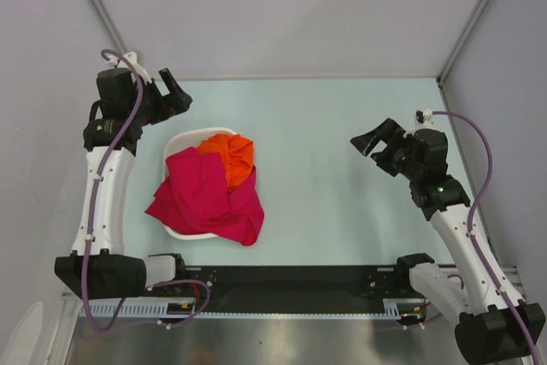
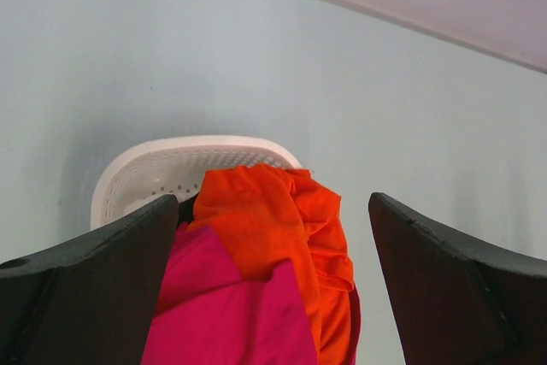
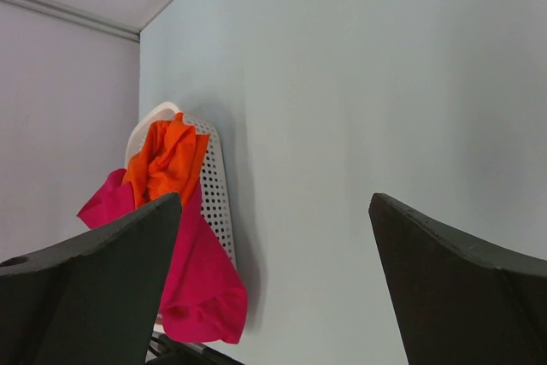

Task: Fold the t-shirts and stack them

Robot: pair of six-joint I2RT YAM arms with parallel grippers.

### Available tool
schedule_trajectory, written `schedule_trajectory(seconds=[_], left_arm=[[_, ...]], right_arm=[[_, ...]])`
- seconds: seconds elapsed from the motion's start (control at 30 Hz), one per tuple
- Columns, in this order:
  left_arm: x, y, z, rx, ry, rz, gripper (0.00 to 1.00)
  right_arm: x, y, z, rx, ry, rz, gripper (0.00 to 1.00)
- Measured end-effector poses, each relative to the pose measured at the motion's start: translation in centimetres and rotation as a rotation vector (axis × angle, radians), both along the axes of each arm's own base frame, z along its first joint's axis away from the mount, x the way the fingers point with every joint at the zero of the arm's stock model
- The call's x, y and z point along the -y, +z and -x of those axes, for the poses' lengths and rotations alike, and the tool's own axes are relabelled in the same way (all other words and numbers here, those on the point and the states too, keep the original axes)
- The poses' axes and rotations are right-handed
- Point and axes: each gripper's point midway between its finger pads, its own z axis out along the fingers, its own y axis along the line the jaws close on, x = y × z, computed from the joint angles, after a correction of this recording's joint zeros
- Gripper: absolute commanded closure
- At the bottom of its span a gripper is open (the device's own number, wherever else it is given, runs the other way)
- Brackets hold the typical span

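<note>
Pink fabric spills over the basket's rim below my left gripper, to its right in the top view. The gripper swings back past the orange shirt and down there next.
Crumpled crimson-pink t-shirts (image 1: pixel 205 194) and one bright orange t-shirt (image 1: pixel 231 156) lie heaped in a white slotted basket (image 1: pixel 181 144) left of the table's middle. The pink fabric spills over the basket's near and right rim. My left gripper (image 1: pixel 173 91) is open and empty, raised just behind the basket's far left corner; its wrist view looks down on the orange shirt (image 2: pixel 273 228) and pink shirt (image 2: pixel 222 314). My right gripper (image 1: pixel 376 138) is open and empty, held above the table's right side, well apart from the basket. Its wrist view shows the pile (image 3: pixel 171 211) far off.
The pale green table (image 1: pixel 333 203) is bounded by grey walls behind and at both sides. A black rail (image 1: pixel 291 284) with the arm bases runs along the near edge.
</note>
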Motion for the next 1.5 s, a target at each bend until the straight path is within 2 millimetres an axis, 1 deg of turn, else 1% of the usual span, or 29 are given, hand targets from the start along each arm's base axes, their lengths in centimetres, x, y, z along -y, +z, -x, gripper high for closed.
schedule_trajectory(seconds=[0.1, 0.2, 0.4, 0.47, 0.53, 0.6, 0.7, 0.73, 0.8, 0.87, 0.97, 1.03, 1.13, 1.2, 1.23, 1.33, 1.43, 1.5], left_arm=[[0.1, -2.4, 0.6, -0.058, -0.003, 0.005, 0.00], [0.2, -3.5, 1.3, -0.088, -0.004, 0.007, 0.00], [0.1, -2.9, 2.8, -0.056, 0.003, 0.004, 0.00], [0.0, -2.7, 3.4, -0.046, 0.015, 0.004, 0.00], [-0.1, -3.1, 3.9, -0.045, 0.029, 0.006, 0.00], [-0.2, -4.2, 4.7, -0.060, 0.042, 0.014, 0.01], [-0.2, -6.8, 6.9, -0.107, 0.069, 0.030, 0.02], [-0.3, -7.9, 8.0, -0.132, 0.080, 0.035, 0.02], [-0.4, -9.5, 10.1, -0.172, 0.104, 0.041, 0.01], [-0.4, -9.9, 11.7, -0.191, 0.120, 0.046, 0.01], [-0.6, -9.6, 13.2, -0.192, 0.150, 0.056, 0.01], [-0.6, -9.8, 14.1, -0.208, 0.165, 0.066, 0.01], [-0.6, -10.3, 14.9, -0.237, 0.170, 0.071, 0.01], [-1.2, -10.8, 15.1, -0.263, 0.201, 0.053, 0.02], [-1.6, -11.2, 15.2, -0.280, 0.227, 0.042, 0.03], [-4.1, -12.3, 15.6, -0.342, 0.374, 0.066, 0.05], [-6.7, -12.9, 15.9, -0.351, 0.520, 0.130, 0.07], [-7.1, -13.0, 16.1, -0.346, 0.541, 0.158, 0.11]], right_arm=[[-0.1, 0.3, -0.3, 0.006, -0.006, -0.016, 0.00], [-0.2, 0.3, -0.5, 0.003, -0.006, -0.021, 0.00], [-1.2, -0.1, -0.9, -0.014, 0.020, -0.019, 0.00], [-1.9, -0.6, -0.9, -0.029, 0.041, -0.014, 0.00], [-2.9, -1.0, -0.8, -0.034, 0.072, 0.000, 0.00], [-4.3, -1.4, -0.5, -0.030, 0.117, 0.023, 0.00], [-7.0, -2.2, 0.2, -0.034, 0.199, 0.068, 0.00], [-8.1, -2.4, 0.3, -0.034, 0.226, 0.086, 0.00], [-10.1, -2.8, 0.7, -0.033, 0.278, 0.114, 0.00], [-12.4, -2.8, 0.8, -0.036, 0.324, 0.140, 0.00], [-15.7, -2.2, 0.6, -0.023, 0.378, 0.153, 0.00], [-17.6, -2.3, 0.8, -0.018, 0.408, 0.166, 0.00], [-19.5, -3.0, 1.2, -0.019, 0.443, 0.210, 0.00], [-20.1, -3.3, 1.1, -0.031, 0.443, 0.243, 0.00], [-20.1, -3.4, 0.9, -0.038, 0.431, 0.256, 0.00], [-19.5, -3.3, 0.1, -0.054, 0.395, 0.257, 0.00], [-19.6, -3.3, 0.0, -0.053, 0.386, 0.233, 0.00], [-20.2, -3.6, 0.3, -0.053, 0.400, 0.229, 0.00]])
